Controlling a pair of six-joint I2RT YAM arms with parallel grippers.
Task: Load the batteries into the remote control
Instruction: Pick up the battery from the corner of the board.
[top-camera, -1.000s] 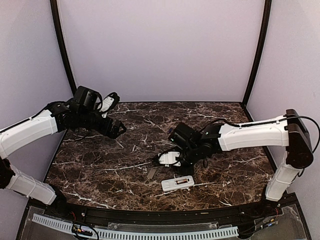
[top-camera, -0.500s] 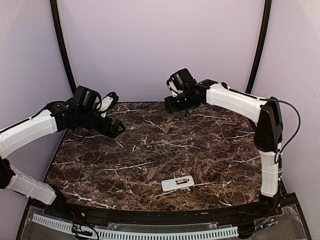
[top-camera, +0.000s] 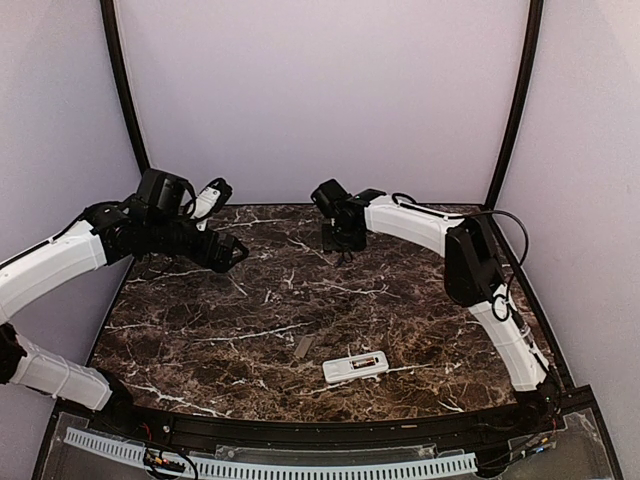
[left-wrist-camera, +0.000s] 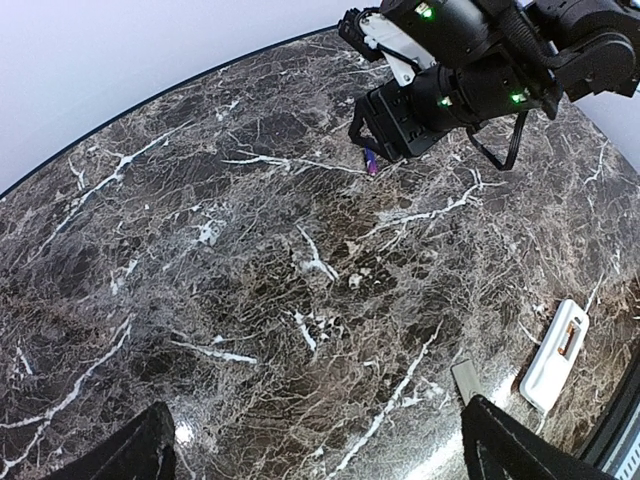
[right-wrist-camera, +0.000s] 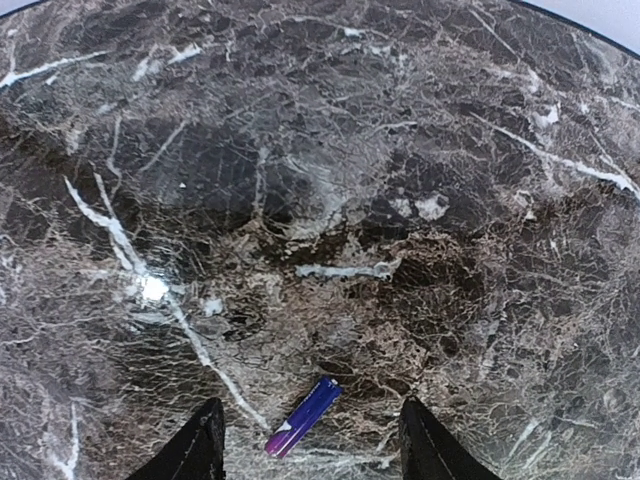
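The purple battery lies flat below my right gripper, between its open fingers, so next I need to bring the gripper down onto the battery's middle (right-wrist-camera: 303, 417) and close there.
One of the batteries (right-wrist-camera: 303, 416), a slim purple cylinder, lies flat on the marble between the fingertips of my right gripper (right-wrist-camera: 312, 445). That gripper is open and hovers just above it at the back middle of the table (top-camera: 340, 243). The left wrist view shows the same battery (left-wrist-camera: 371, 162) under the right gripper's black head. The white remote control (top-camera: 356, 367) lies near the front edge with its slot side up, far from both grippers. My left gripper (top-camera: 228, 252) hangs open and empty over the back left of the table.
A small flat grey cover piece (top-camera: 303, 347) lies just left of the remote, also seen in the left wrist view (left-wrist-camera: 467, 380). The dark marble table (top-camera: 200, 330) ends at black side posts and lilac walls.
My right arm has swung from just above the remote at the front to the back middle of the table, and its jaws have opened. The left arm has hardly moved.
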